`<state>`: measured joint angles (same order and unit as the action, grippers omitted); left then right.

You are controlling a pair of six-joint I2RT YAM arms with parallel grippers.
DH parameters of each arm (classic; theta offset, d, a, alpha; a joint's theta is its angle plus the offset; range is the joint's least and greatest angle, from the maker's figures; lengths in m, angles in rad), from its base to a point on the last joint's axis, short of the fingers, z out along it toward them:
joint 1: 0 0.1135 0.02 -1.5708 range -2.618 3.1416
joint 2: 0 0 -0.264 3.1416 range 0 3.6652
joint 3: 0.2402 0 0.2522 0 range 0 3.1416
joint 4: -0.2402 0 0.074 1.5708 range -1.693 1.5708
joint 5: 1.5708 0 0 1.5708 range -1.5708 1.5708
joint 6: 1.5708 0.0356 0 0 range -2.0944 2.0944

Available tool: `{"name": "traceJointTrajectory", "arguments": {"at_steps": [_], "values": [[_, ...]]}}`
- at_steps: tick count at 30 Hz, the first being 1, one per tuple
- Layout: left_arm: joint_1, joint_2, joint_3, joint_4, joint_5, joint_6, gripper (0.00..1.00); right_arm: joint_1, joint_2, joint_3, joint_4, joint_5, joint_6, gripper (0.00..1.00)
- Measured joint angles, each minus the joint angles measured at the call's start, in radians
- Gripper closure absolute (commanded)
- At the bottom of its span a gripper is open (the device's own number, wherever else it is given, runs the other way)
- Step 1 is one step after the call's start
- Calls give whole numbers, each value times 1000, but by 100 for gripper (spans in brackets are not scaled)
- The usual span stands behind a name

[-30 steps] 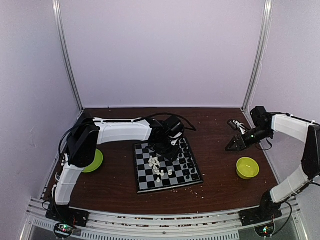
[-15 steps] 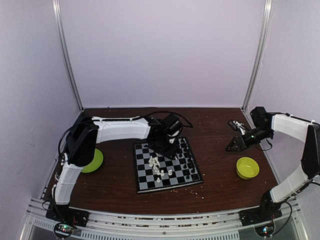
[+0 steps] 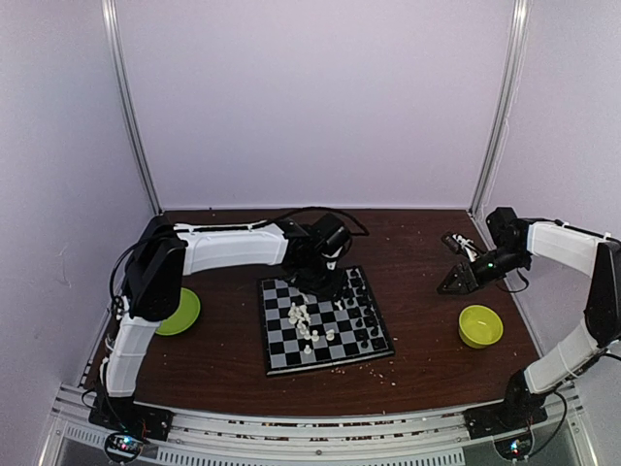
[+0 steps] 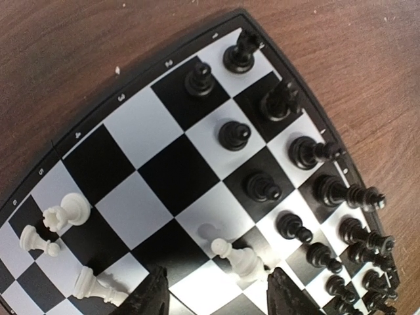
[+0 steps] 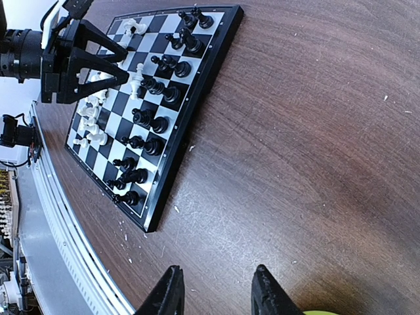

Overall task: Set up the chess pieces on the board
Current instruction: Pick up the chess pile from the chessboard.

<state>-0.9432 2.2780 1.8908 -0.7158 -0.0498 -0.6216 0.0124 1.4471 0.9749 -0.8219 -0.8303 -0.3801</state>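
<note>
The white pawn lies with its wide end toward my gripper's open fingers, so I will bring my left gripper down over that wide end and close there.
The board lies mid-table. Black chess pieces stand in two rows along its right side, and white chess pieces are clustered near its middle. My left gripper hovers over the board's far edge. In the left wrist view the left gripper is open, with a white pawn on the board just ahead of the gap, free of both fingers. Black pieces line the board's right side there. My right gripper hangs open above bare wood at the right, and nothing sits between the fingers of this gripper.
A lime-green bowl sits just in front of the right gripper. A green plate lies left of the board, beside the left arm's base. Pale crumbs dot the wood near the board's front edge. Walls close in the table.
The left gripper has drawn back a little toward the board's far edge, still open. The right arm has not moved.
</note>
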Motion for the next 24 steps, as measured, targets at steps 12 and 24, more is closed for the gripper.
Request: {"name": "traceJointTrajectory", "arguments": {"at_steps": [12, 24], "values": [[0, 56, 47, 2, 13, 10, 48, -5, 8, 0, -6, 0, -10, 65], [-2, 86, 97, -67, -6, 59, 48, -8, 14, 0, -19, 0, -14, 65]]}}
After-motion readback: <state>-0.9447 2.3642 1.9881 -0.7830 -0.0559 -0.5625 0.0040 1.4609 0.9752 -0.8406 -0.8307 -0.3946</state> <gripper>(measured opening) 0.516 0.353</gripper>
